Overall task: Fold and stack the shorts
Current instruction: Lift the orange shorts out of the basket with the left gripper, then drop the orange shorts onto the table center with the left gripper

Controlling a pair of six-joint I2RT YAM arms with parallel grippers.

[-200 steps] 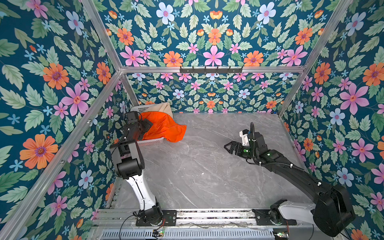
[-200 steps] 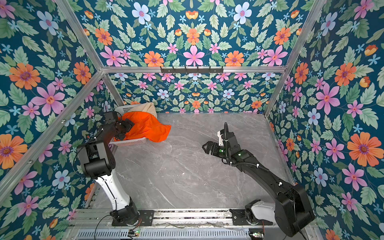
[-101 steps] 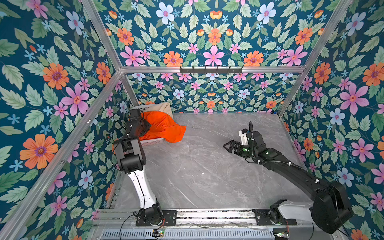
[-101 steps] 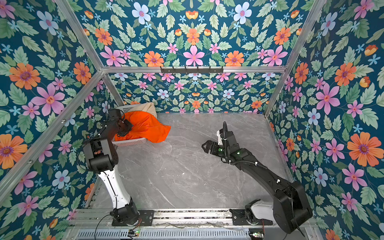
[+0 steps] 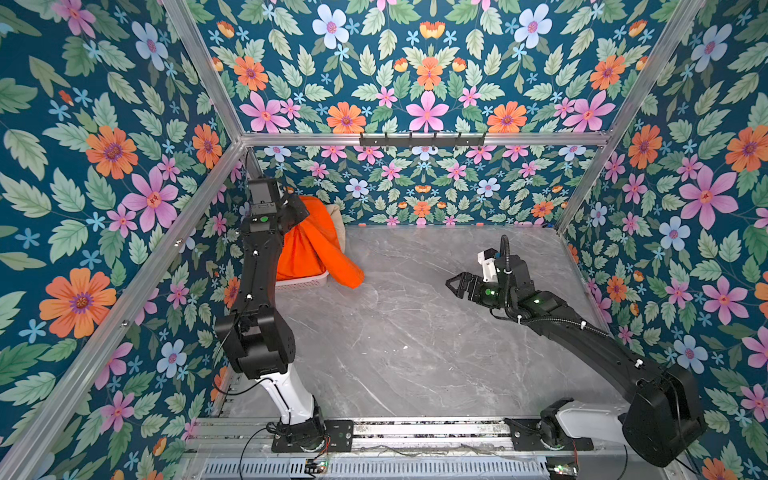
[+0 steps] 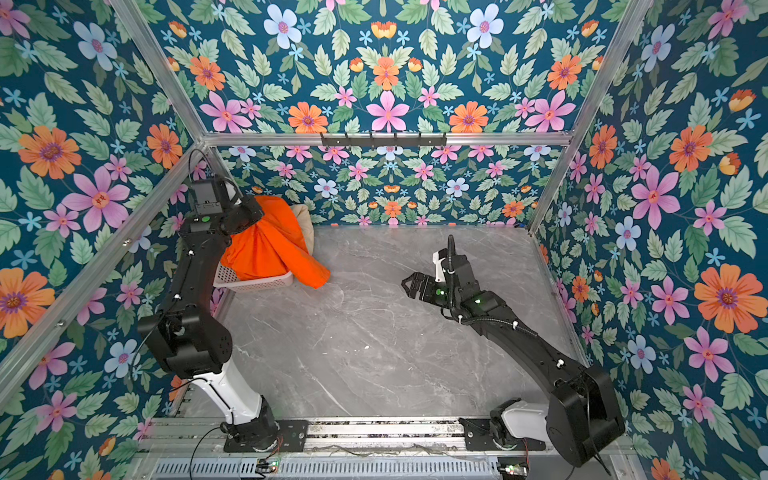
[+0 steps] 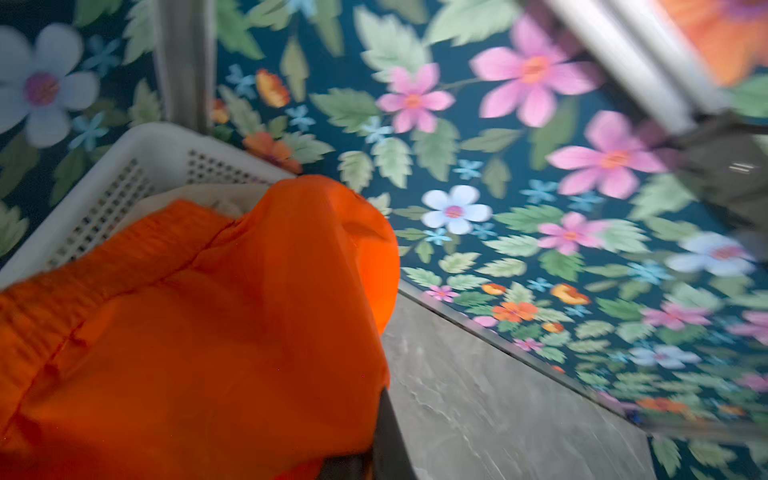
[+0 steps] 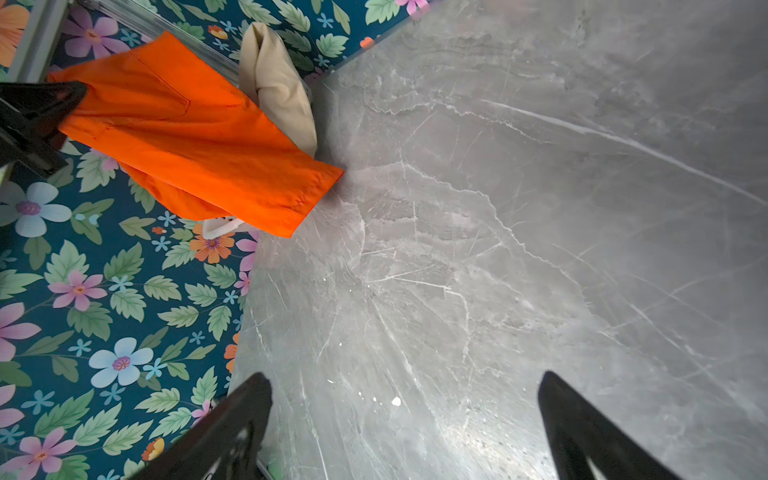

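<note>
The bare tabletop lies between my left gripper and my right gripper, so my left gripper needs to swing past the basket's rim next and let go of the orange shorts (image 5: 309,249) over it.
My left gripper (image 5: 297,210) (image 6: 250,214) is shut on the top of the orange shorts (image 5: 309,249) (image 6: 266,245) and holds them raised over the white basket (image 5: 303,283) (image 6: 257,284). One orange leg hangs over the basket's rim and ends near the table. The orange cloth (image 7: 208,332) fills much of the left wrist view and covers the jaws, apart from one dark finger (image 7: 388,436). The beige shorts (image 5: 337,224) (image 6: 303,224) (image 8: 278,83) sit bunched in the basket behind the orange pair. My right gripper (image 5: 455,284) (image 6: 409,282) (image 8: 403,378) is open and empty above the grey table.
The basket stands in the far left corner against the flowered walls (image 5: 415,187). The grey marble tabletop (image 5: 415,332) spreads between both arms. A black hook rail (image 5: 422,139) runs along the back frame. Aluminium posts mark the corners.
My left gripper has shut on the orange shorts and risen, pulling the cloth up from the basket. The right arm has barely moved and stays open.
</note>
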